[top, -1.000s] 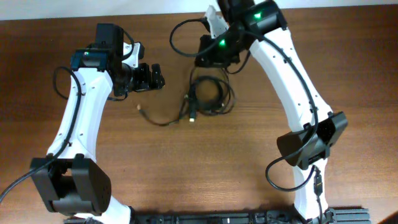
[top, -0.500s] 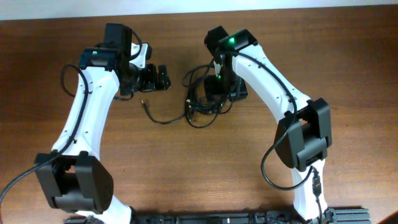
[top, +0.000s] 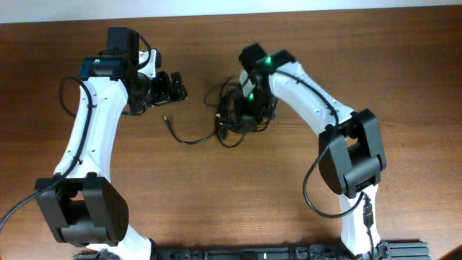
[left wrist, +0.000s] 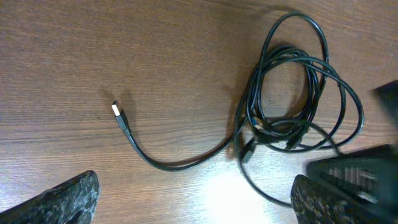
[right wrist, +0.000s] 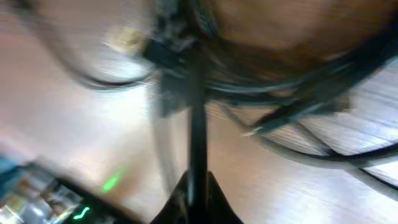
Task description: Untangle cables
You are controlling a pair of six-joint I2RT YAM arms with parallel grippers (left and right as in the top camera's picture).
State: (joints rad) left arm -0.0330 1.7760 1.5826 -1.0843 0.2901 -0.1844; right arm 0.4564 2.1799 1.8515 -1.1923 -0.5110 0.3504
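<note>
Next, my left gripper should tilt and move right in the overhead view onto the black cord my right gripper holds, since the cord lies that way.
The cables [top: 232,121] lie as a tangled black bundle at the table's middle, under my right gripper [top: 244,110]. One cord runs left out of the bundle and ends in a small plug [top: 167,121]. In the right wrist view my right gripper [right wrist: 198,199] is shut on a black cord [right wrist: 198,124], with the blurred bundle just beyond. My left gripper [top: 170,87] is open and empty, above the table to the left of the bundle. The left wrist view shows the bundle [left wrist: 292,93], the loose cord [left wrist: 174,165] and its plug [left wrist: 115,111] ahead of the wide-apart left gripper [left wrist: 189,208].
The brown wooden table [top: 404,87] ends at a pale wall strip along the back. The arm bases and a dark rail [top: 289,253] stand at the front edge. Thicker black arm wires hang by the right base [top: 317,202].
My right arm has swung from the back of the table down onto the bundle, bringing a raised loop with it. The bundle has bunched up. My left gripper moved slightly right, then back.
</note>
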